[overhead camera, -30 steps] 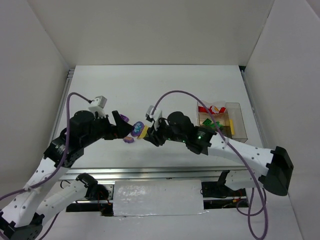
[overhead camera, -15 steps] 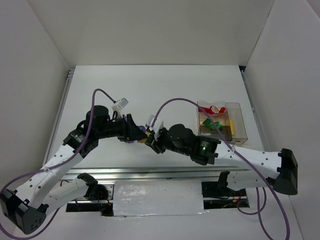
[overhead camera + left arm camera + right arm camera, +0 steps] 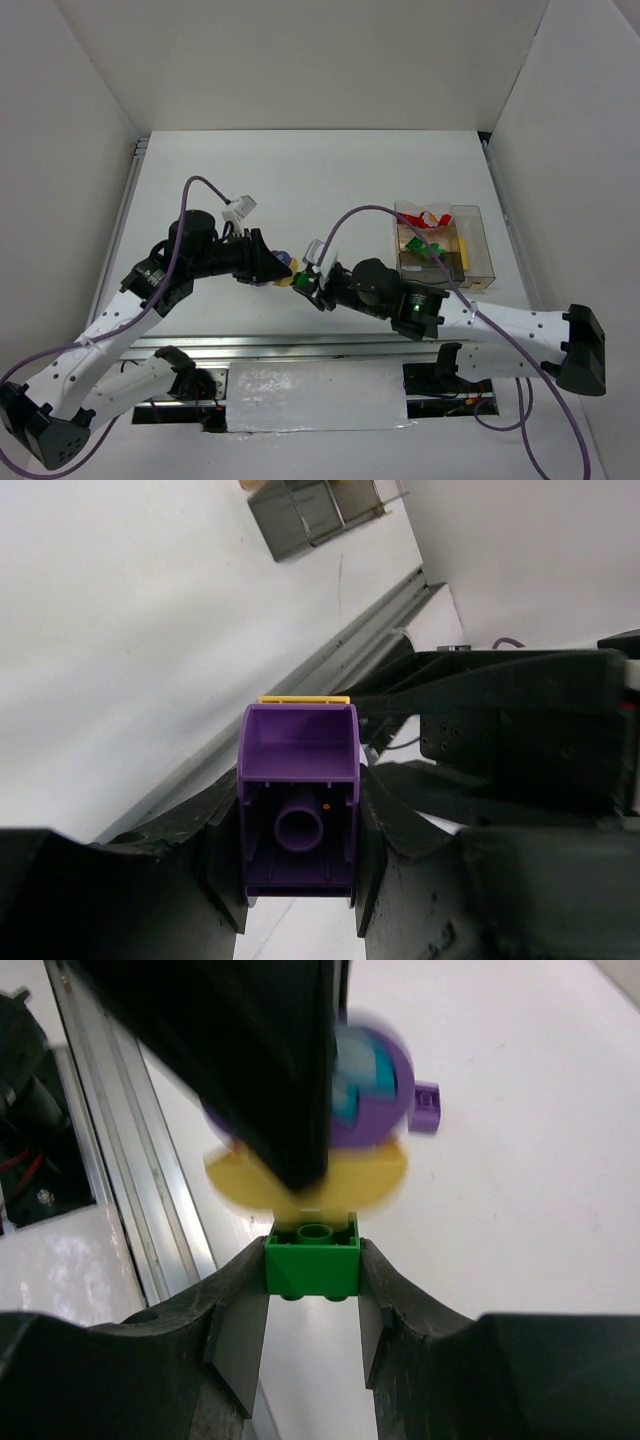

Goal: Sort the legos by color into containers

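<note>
The container's green legos are to the right of my right gripper in the top view, so next I will swing it over them, tip it downward and let go of the matching lego.
My left gripper is shut on a purple lego, whose hollow underside faces the left wrist camera; a yellow lego edge shows just beyond it. My right gripper is shut on a small green lego. Right in front of the green brick lie a rounded yellow lego and a rounded purple lego, partly hidden by the left arm's dark finger. From above, the left gripper and right gripper almost meet mid-table. The containers stand at the right, holding red, green and yellow bricks.
The metal rail of the table's near edge runs in front of both grippers. White walls enclose the table on the left, back and right. In the left wrist view the containers appear far off at the top.
My left arm swung right to the bricks in the middle and its jaws went from open to shut on the purple lego. My right gripper drew slightly back towards the near edge, still holding the green lego.
</note>
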